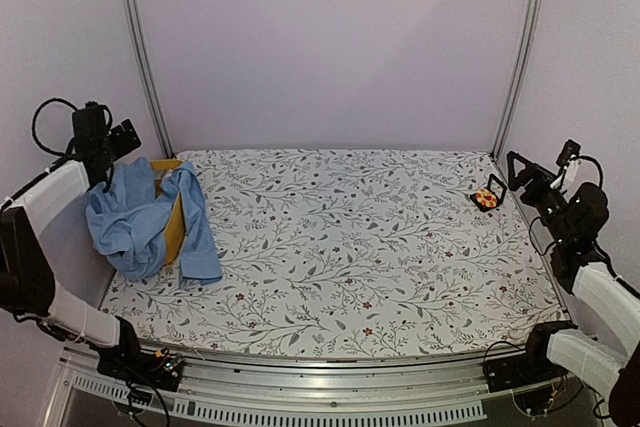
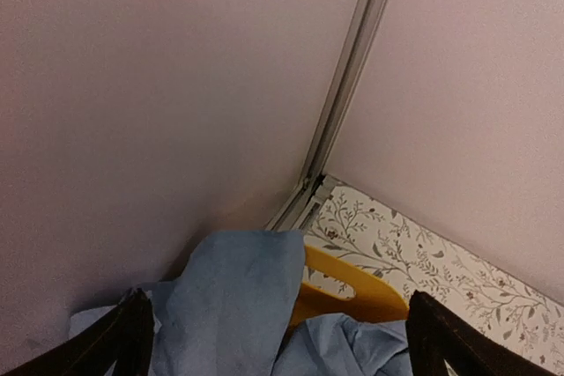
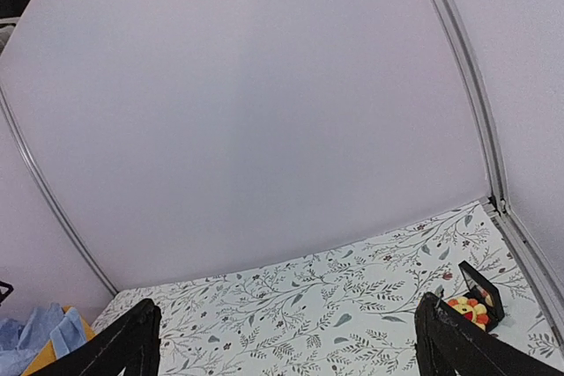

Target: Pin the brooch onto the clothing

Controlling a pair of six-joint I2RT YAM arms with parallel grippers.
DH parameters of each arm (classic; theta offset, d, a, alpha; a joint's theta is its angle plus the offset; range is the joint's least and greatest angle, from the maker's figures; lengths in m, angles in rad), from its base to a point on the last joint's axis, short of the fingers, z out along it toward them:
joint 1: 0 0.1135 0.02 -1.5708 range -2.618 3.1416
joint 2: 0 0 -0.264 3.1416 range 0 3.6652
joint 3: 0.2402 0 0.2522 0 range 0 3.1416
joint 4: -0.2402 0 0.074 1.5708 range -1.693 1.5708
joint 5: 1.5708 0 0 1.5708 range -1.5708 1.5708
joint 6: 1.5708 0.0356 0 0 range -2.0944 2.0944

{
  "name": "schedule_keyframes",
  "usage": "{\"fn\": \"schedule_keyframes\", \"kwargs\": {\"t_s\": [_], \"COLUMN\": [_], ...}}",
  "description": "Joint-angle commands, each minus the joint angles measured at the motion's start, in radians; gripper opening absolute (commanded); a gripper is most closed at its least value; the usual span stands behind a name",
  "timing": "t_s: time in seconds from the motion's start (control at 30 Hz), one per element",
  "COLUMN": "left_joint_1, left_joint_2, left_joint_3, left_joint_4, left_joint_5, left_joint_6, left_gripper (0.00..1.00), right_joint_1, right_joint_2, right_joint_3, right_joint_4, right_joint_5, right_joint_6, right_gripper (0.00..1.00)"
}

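The open left gripper moves down onto the raised fold at the shirt's far end below it next, since that cloth stands up beside the basket's rim.
The light blue shirt lies crumpled over a yellow basket at the table's left edge. My left gripper hovers just above its far end, open. In the left wrist view the shirt shows between and below the two wide-apart fingers. The brooch, yellow-orange with a red centre, sits in a small open black frame at the far right. My right gripper is open just right of it. In the right wrist view the brooch is beside the right finger.
The yellow basket's handle slot shows under the shirt. Metal corner posts and pale walls enclose the floral table cloth at the back and sides. The table's front rail runs between the arm bases.
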Motion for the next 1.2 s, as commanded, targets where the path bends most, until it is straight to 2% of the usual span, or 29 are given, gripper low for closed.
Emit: {"fn": "schedule_keyframes", "kwargs": {"t_s": [0.0,0.1,0.23,0.3,0.33,0.37,0.4,0.43,0.47,0.6,0.67,0.77,0.93,1.07,1.17], "left_joint_1": [0.059,0.057,0.057,0.056,0.054,0.054,0.055,0.053,0.048,-0.018,-0.091,-0.2,-0.48,-0.715,-0.935], "left_joint_2": [0.168,0.23,0.337,0.394,0.413,0.422,0.418,0.401,0.371,0.163,0.058,0.007,0.017,0.067,0.141], "left_joint_3": [0.003,-0.039,-0.029,-0.001,0.003,0.002,-0.005,-0.017,-0.029,-0.006,0.072,0.253,0.508,0.621,0.693], "left_joint_4": [-0.272,-0.228,-0.244,-0.268,-0.267,-0.26,-0.248,-0.234,-0.215,-0.182,-0.192,-0.24,-0.269,-0.281,-0.311], "left_joint_5": [0.155,0.233,0.184,0.203,0.22,0.236,0.246,0.246,0.232,0.078,0.001,-0.023,0.091,0.256,0.327], "left_joint_6": [-0.023,-0.022,-0.029,-0.029,-0.026,-0.022,-0.023,-0.023,-0.031,0.022,0.105,0.231,0.439,0.556,0.677], "left_gripper": [1.0,1.0,1.0,0.99,0.94,0.8,0.56,0.25,0.02,0.0,0.0,0.0,0.0,0.0,0.0], "right_joint_1": [0.004,0.02,0.05,0.054,0.055,0.056,0.057,0.058,0.057,0.058,0.058,0.056,0.062,0.062,0.094], "right_joint_2": [0.11,0.154,0.184,0.185,0.186,0.183,0.178,0.174,0.165,0.137,0.13,0.126,0.116,0.105,0.097], "right_joint_3": [0.075,0.088,0.093,0.093,0.093,0.092,0.092,0.092,0.093,0.098,0.111,0.127,0.147,0.162,0.174], "right_joint_4": [-0.107,-0.108,-0.109,-0.108,-0.11,-0.11,-0.111,-0.112,-0.113,-0.119,-0.133,-0.136,-0.14,-0.147,-0.152], "right_joint_5": [-0.193,-0.201,-0.192,-0.196,-0.196,-0.196,-0.194,-0.191,-0.189,-0.194,-0.198,-0.209,-0.233,-0.264,-0.303], "right_joint_6": [-0.047,-0.047,-0.053,-0.059,-0.06,-0.062,-0.065,-0.067,-0.067,-0.077,-0.083,-0.082,-0.068,-0.067,-0.076], "right_gripper": [0.99,0.99,0.99,0.99,0.99,0.99,0.99,0.99,0.99,0.99,0.99,0.99,0.99,0.99,0.99]}}
